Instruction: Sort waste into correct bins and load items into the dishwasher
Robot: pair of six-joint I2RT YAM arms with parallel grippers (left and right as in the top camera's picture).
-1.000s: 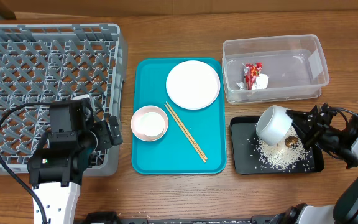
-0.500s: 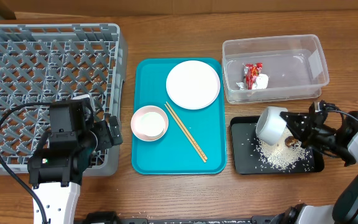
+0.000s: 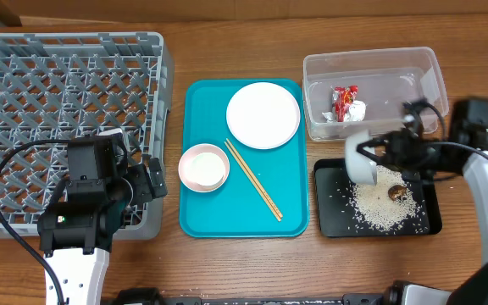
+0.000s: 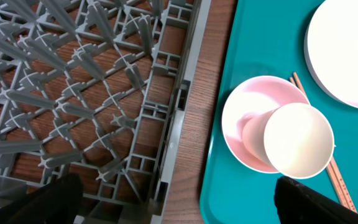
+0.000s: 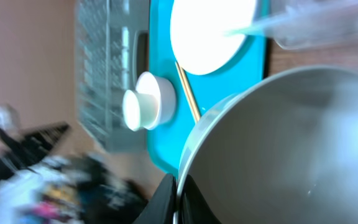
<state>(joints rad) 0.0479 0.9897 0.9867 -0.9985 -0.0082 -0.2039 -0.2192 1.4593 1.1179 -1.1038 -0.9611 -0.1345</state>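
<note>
Next, my right gripper swings over the teal tray, turns the bowl upright and lowers it onto the white plate [image 3: 263,115] [image 5: 210,30], since the rice lies in the black tray.
My right gripper [image 3: 378,155] is shut on the rim of a white bowl [image 3: 360,159], holding it tipped on its side over the far left corner of the black tray [image 3: 429,222]. White rice grains [image 3: 378,210] and a dark brown lump [image 3: 397,193] lie in that tray. The right wrist view shows my fingers [image 5: 178,198] pinching the bowl's rim [image 5: 291,143]. The red-and-white wrapper [image 3: 345,103] lies in the clear tub [image 3: 422,63]. My left gripper [image 3: 148,180] is open and empty at the right edge of the grey rack [image 3: 58,85]; its fingers [image 4: 179,205] straddle the rack wall.
The teal tray [image 3: 202,212] holds a white plate [image 3: 263,115], a pink bowl [image 3: 203,167] with a white cup [image 4: 298,140] in it, and wooden chopsticks [image 3: 252,180]. Bare wooden table lies along the front edge.
The right arm has swung toward the clear tub and carried the white bowl left and farther back, from over the rice to the tray's far left corner. The left arm has not moved.
</note>
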